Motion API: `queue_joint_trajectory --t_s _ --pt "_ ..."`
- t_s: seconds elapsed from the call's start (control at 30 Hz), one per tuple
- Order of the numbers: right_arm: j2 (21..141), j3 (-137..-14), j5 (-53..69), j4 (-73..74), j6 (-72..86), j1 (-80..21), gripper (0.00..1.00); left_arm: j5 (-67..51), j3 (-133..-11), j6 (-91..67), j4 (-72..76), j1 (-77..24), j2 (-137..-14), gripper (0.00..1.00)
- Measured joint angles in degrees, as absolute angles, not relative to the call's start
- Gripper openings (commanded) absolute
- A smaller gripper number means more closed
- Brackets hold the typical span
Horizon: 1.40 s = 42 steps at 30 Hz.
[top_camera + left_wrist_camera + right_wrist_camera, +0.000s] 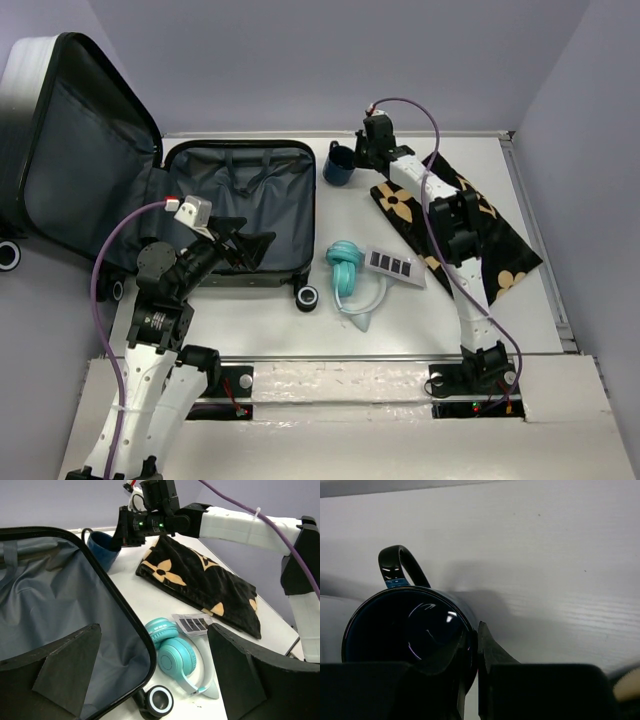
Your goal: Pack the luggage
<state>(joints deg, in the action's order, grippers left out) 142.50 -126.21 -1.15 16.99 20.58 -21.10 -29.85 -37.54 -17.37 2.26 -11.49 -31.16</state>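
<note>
My right gripper needs to raise the mug (339, 165) over the nearby edge of the luggage next, and then let it drop from above onto the lining's middle (244, 203).
The luggage (240, 200) lies open at the left of the table, its dark grey lining (60, 595) bare and its lid (80, 150) propped up at its left side. My left gripper (255, 245) hovers open over its near right corner, nothing between the fingers (75, 670). A dark blue mug (339, 165) stands just right of the luggage's far corner. My right gripper (358, 155) is shut on the mug's rim (405, 630), one finger inside and the other finger (492, 650) outside the wall. The left wrist view shows this grip (122, 535) at the mug (102, 547).
Teal headphones (347, 265) and a white card with black squares (392, 264) lie in the table's middle. A black cloth with tan flowers (470, 230) lies under the right arm. A luggage wheel (307, 297) sticks out near the headphones (172, 652).
</note>
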Motion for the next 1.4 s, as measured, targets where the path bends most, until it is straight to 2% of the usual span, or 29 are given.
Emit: queue_joint_trajectory --t_s 0.2,0.33,0.53,0.7,0.83,1.03,1.2,1.3,1.33,1.4 --pt "133.8 -116.0 -4.0 14.9 20.1 -21.8 0.07 -29.4 -37.5 -17.4 2.2 -11.5 -30.3 0.99" --pt "121.1 -105.8 -6.9 10.7 16.5 -24.3 0.07 -27.6 -37.7 -17.4 1.7 -11.4 -29.4 0.99" --pt "112.3 -103.5 -10.6 -2.1 9.6 -35.6 0.07 -20.9 -39.1 -17.8 -0.5 -10.5 -27.4 0.99" --pt "117.1 -107.0 -13.5 -7.7 2.3 -46.0 0.07 -12.9 -40.6 -18.5 -3.2 -10.0 -24.8 0.99" --pt "128.3 -113.6 -17.1 -8.7 -3.6 -52.6 0.07 -6.7 -41.5 -18.9 -5.2 -10.0 -23.4 0.99" --pt "139.2 -117.4 -21.9 -8.4 -10.7 -55.1 0.07 -3.0 -41.5 -19.0 -6.7 -10.0 -22.4 0.99" --pt "141.1 -117.7 -25.5 -11.9 -17.2 -55.6 0.07 -1.8 -41.5 -19.0 -7.5 -10.0 -22.3 0.99" --pt "141.1 -115.4 -28.3 -20.0 -22.3 -56.4 0.18 -1.4 -41.5 -19.0 -7.6 -10.0 -22.2 0.99" --pt "141.0 -114.1 -28.9 -22.1 -23.3 -56.8 0.26 -1.3 -41.5 -19.0 -7.6 -10.0 -22.2 0.99" --pt "140.7 -110.8 -30.1 -25.4 -24.7 -57.8 0.33 -1.3 -41.5 -19.0 -7.7 -10.0 -22.2 0.99"
